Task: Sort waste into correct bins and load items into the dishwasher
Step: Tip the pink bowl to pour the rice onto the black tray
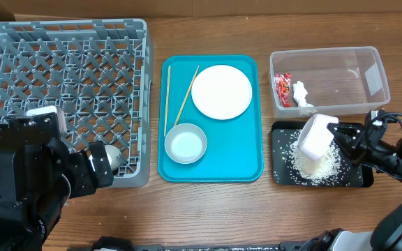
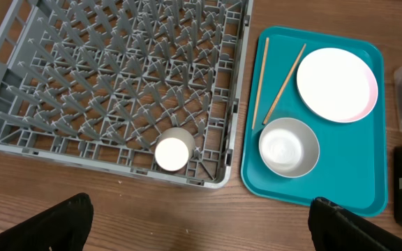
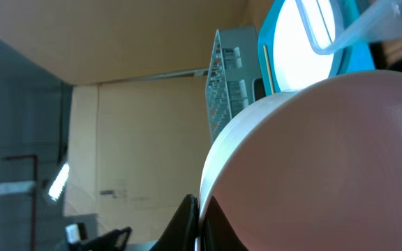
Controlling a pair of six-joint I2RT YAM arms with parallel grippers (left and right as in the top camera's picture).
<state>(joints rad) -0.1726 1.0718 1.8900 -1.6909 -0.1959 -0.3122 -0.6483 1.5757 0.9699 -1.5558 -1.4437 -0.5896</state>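
Observation:
The teal tray is bare beside the pale bowl, so the right gripper next has to swing over from the black tray (image 1: 355, 178), turn the pink bowl level and lower it there.
My right gripper (image 1: 342, 136) is shut on the rim of the pink bowl, held tilted on edge over a pile of rice (image 1: 317, 166) in the black tray (image 1: 355, 178). In the right wrist view the fingers (image 3: 201, 217) pinch the pink bowl's rim (image 3: 313, 160). The clear tub (image 1: 340, 80) holds the red wrapper (image 1: 283, 89) and the tissue (image 1: 301, 95). My left gripper (image 1: 100, 167) is open and empty over bare table (image 2: 201, 223), just in front of the grey rack (image 1: 61, 90). The white cup (image 2: 174, 153) sits in the rack's front right corner.
The teal tray (image 1: 211, 171) between rack and bins holds the large plate (image 1: 221, 92), the pale bowl (image 1: 185, 144) and two chopsticks (image 1: 178, 97). It also shows in the left wrist view (image 2: 326, 199). A pile of rice and many scattered grains lie in the black tray under my right gripper.

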